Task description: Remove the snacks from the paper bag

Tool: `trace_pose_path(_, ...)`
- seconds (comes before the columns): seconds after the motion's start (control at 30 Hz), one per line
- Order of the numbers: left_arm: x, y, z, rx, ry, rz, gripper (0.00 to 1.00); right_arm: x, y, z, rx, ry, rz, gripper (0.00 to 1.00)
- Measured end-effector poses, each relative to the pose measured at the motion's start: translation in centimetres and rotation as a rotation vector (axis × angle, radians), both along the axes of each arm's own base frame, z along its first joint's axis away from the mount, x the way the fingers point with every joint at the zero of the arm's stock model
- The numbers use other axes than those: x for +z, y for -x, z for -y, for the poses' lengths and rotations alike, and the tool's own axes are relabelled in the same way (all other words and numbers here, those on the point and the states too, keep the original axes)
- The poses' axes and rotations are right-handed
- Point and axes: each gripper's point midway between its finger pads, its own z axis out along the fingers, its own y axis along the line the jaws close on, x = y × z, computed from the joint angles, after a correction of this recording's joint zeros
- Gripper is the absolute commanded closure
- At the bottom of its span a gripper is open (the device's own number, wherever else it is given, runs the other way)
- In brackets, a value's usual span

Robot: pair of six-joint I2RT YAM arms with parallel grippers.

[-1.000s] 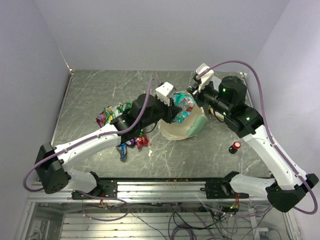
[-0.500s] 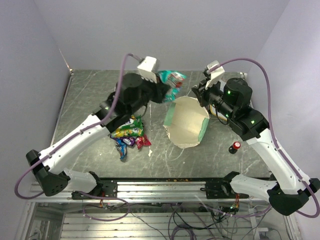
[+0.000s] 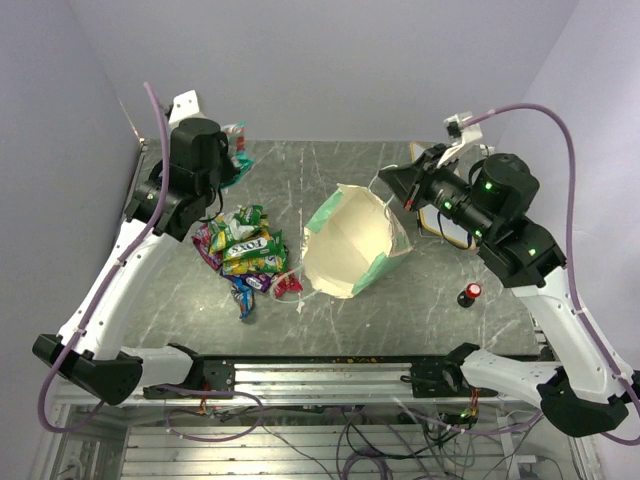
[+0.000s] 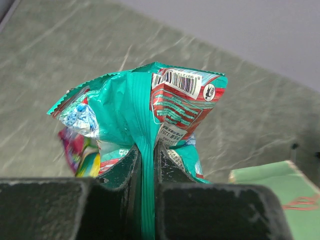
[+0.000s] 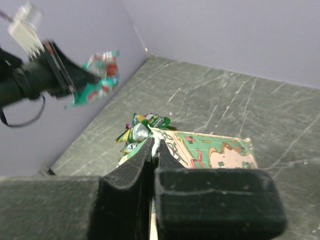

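Note:
I need to move my left gripper back and down next and let go of the packet [image 3: 238, 152] on the bare tabletop beside the snack heap, which lies below and back of it.
A teal and red snack packet [image 4: 150, 105] hangs in the air over the table's far left, and my left gripper [image 4: 146, 155] is shut on its middle seam. The top view shows that packet [image 3: 238, 152] beside the left gripper [image 3: 226, 162] near the left wall. The mint-green paper bag [image 3: 350, 245] lies tilted with its cream mouth toward the camera. My right gripper [image 3: 386, 183] is shut on the bag's far rim; the right wrist view shows the same gripper [image 5: 156, 147] on the printed bag [image 5: 215, 150]. Several snacks [image 3: 240, 250] lie heaped left of the bag.
A small red-capped black bottle [image 3: 470, 293] stands right of the bag. A white board [image 3: 443, 228] lies under the right arm at the far right. The left wall runs close beside the left gripper. The bag's green corner [image 4: 270, 180] shows at the left wrist view's lower right.
My left gripper pulled the teal packet out of the bag's mouth and carried it up and far to the left. The right gripper rose and shifted, tilting the bag.

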Motion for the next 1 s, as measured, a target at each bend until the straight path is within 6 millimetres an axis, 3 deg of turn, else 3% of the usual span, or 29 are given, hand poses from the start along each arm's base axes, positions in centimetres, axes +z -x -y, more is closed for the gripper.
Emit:
trace_pose_path(0.07, -3.2, 0.3, -1.2, 0.048, -0.011, -0.087, 0.93, 0.8, -0.2, 0.7, -0.043, -0.019, 0.001, 1.0)
trace_pose_path(0.17, -9.1, 1.7, -2.8, 0.117, -0.032, -0.238, 0.93, -0.4, -1.1, 1.9, -0.136, -0.01, -0.043, 1.0)
trace_pose_path(0.27, -14.3, 3.9, -4.2, 0.184, -0.036, -0.37, 0.93, -4.2, -2.3, 3.5, -0.256, 0.049, -0.127, 1.0)
trace_pose_path(0.37, -18.2, 6.4, -5.6, 0.25, -0.027, -0.458, 0.93, -9.1, -3.0, 5.1, -0.36, 0.15, -0.217, 1.0)
trace_pose_path(0.43, -20.0, 7.8, -6.3, 0.289, -0.019, -0.499, 0.93, -11.9, -3.2, 6.4, -0.42, 0.225, -0.269, 1.0)
trace_pose_path(0.5, -21.3, 8.7, -6.6, 0.318, -0.008, -0.522, 0.93, -13.2, -3.1, 7.3, -0.456, 0.27, -0.29, 1.0)
trace_pose_path(0.67, -24.2, 10.2, -7.0, 0.373, 0.005, -0.579, 0.91, -12.7, -2.9, 8.4, -0.492, 0.293, -0.26, 1.0)
trace_pose_path(0.8, -25.3, 10.3, -6.9, 0.403, 0.031, -0.595, 0.77, -11.6, -2.7, 8.5, -0.481, 0.295, -0.231, 0.93)
trace_pose_path(0.9, -26.4, 10.3, -6.6, 0.412, 0.059, -0.602, 0.47, -10.7, -2.8, 8.2, -0.463, 0.293, -0.213, 0.87)
trace_pose_path(1.0, -27.5, 10.6, -6.3, 0.418, 0.082, -0.623, 0.26, -9.7, -2.7, 8.0, -0.445, 0.285, -0.193, 0.77)
